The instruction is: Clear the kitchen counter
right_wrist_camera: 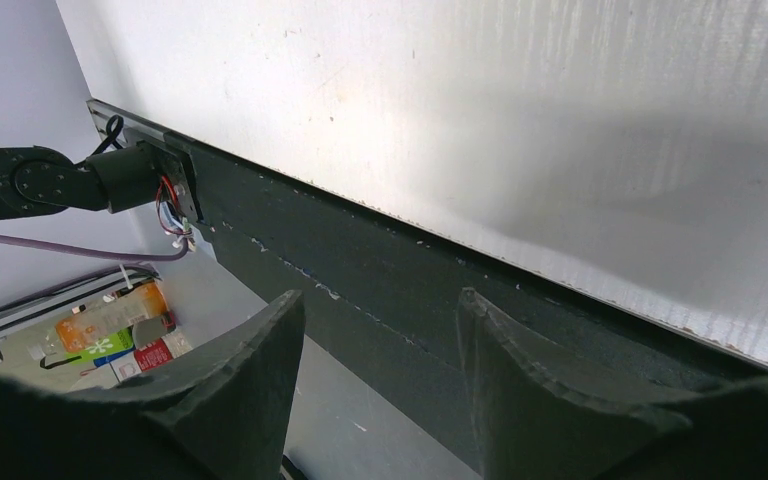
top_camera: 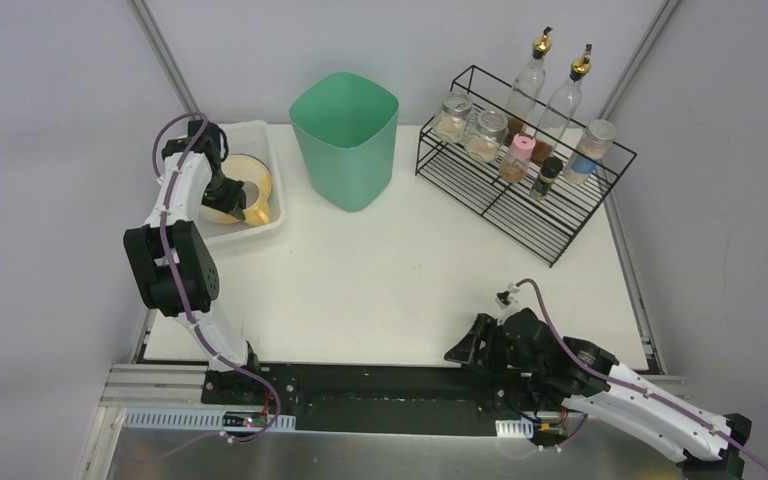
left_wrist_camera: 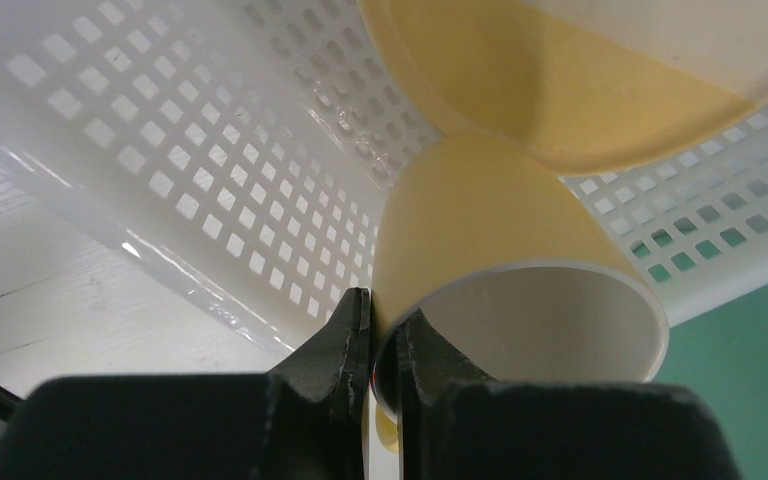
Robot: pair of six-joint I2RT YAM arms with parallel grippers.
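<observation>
Next my left gripper will lower the yellow cup farther into the basket's near corner [top_camera: 272,214] by the green bin and release the cup's rim, because the yellow bowl takes the middle.
The kitchen counter [top_camera: 400,280] is the wide white tabletop. My left gripper [top_camera: 228,193] reaches into the white perforated basket [top_camera: 265,150] at the back left. In the left wrist view it [left_wrist_camera: 385,320] is shut on the rim of a yellow cup [left_wrist_camera: 490,220], one finger outside the wall, one inside. The cup lies tilted against a yellow bowl [left_wrist_camera: 580,90] in the basket [left_wrist_camera: 210,180]. My right gripper [top_camera: 465,350] is open and empty at the counter's near edge, right of centre; its wrist view shows the black rail along that edge between spread fingers.
A green bin [top_camera: 346,138] stands at the back centre. A black wire rack [top_camera: 520,165] with several spice jars and two oil bottles stands at the back right. The black mounting rail [top_camera: 380,385] runs along the near edge.
</observation>
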